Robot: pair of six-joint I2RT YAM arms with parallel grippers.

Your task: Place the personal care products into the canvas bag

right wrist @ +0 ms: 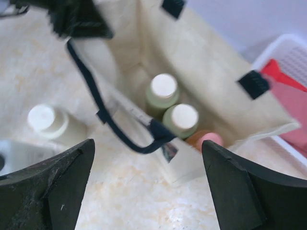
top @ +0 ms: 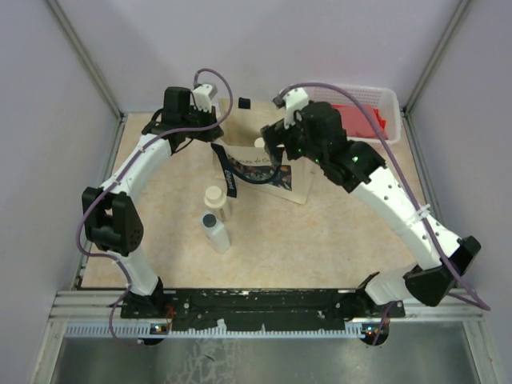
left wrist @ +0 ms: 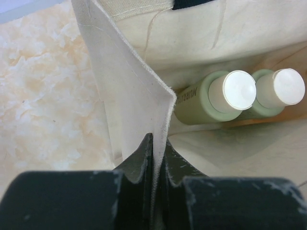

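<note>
The white dark-capped bottle (top: 215,233) (right wrist: 25,154) is still standing outside. My right gripper will move back from the bag next, toward the left in the top view, and down around the bottle.
The canvas bag (top: 276,178) stands open at the table's middle back. My left gripper (top: 210,136) is shut on the bag's rim (left wrist: 125,96), holding its left corner. Two olive-green bottles (left wrist: 206,100) (left wrist: 276,93) stand inside. In the right wrist view the same two bottles (right wrist: 162,93) (right wrist: 181,120) and the peach-pink flask (right wrist: 207,140) are in the bag (right wrist: 206,62). My right gripper (right wrist: 148,158) is open and empty, hovering over the bag's near side (top: 276,150). The beige bottle (top: 214,198) and the white dark-capped bottle (top: 214,232) stand on the table in front of the bag.
A white plastic basket (top: 376,98) with red contents stands at the back right, close beside the bag. A small dark patch is sewn on the bag's far rim. The bag's navy handle (right wrist: 96,103) hangs loose over its near side.
</note>
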